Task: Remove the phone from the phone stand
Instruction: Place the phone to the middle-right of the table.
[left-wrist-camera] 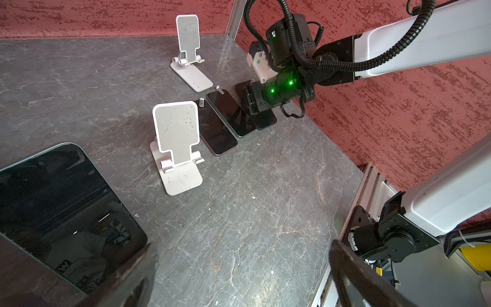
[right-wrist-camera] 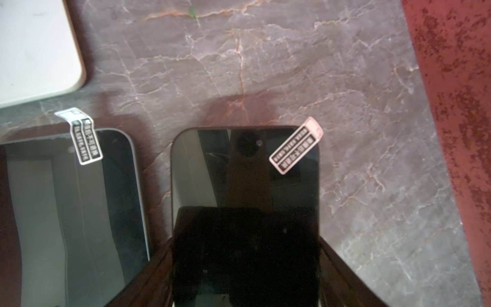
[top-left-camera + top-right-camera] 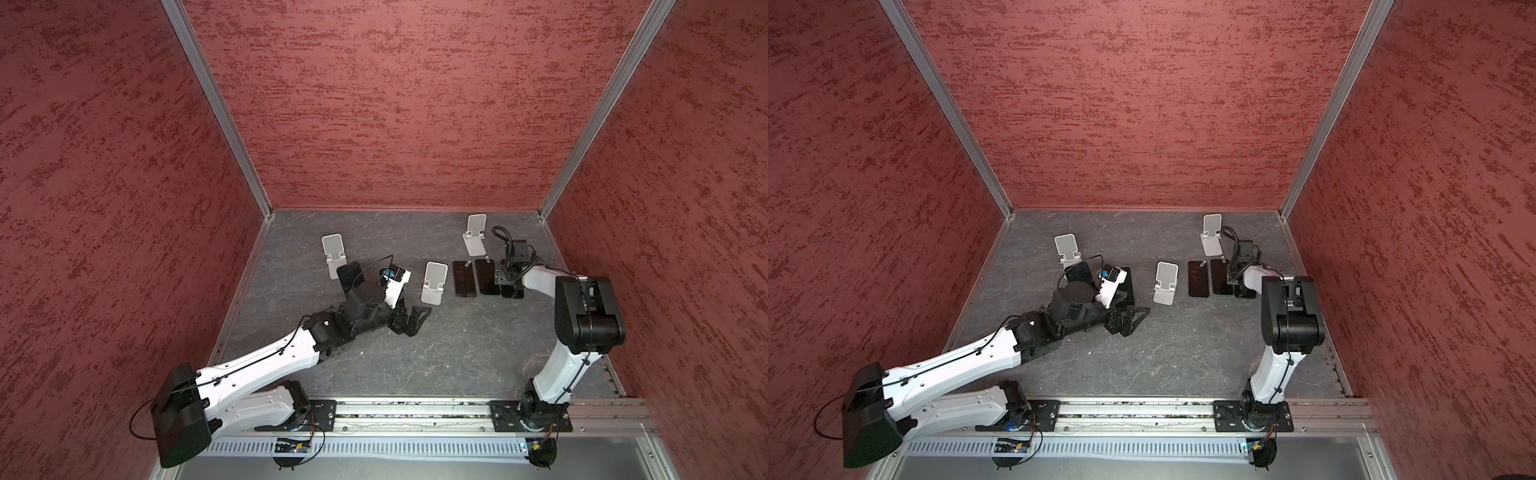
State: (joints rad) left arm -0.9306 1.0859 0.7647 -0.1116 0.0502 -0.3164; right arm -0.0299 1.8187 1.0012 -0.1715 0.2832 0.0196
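Note:
The dark phone needs to move outward in my right gripper to the clear spot beyond its stickered end and be released there, because bare tabletop lies outward.
Three white phone stands show in both top views: one at the left, one in the middle and one at the back right. None of them carries a phone. My right gripper is shut on a dark phone with a pink sticker, a finger against each long side. That phone lies level at the table, right of two other flat phones; whether it touches the table I cannot tell. My left gripper is open above bare table, in front of the middle stand.
Two dark phones lie side by side between the middle stand and the held phone. Another dark phone lies beside my left gripper's finger, and a dark phone lies by the left stand. Red walls close three sides.

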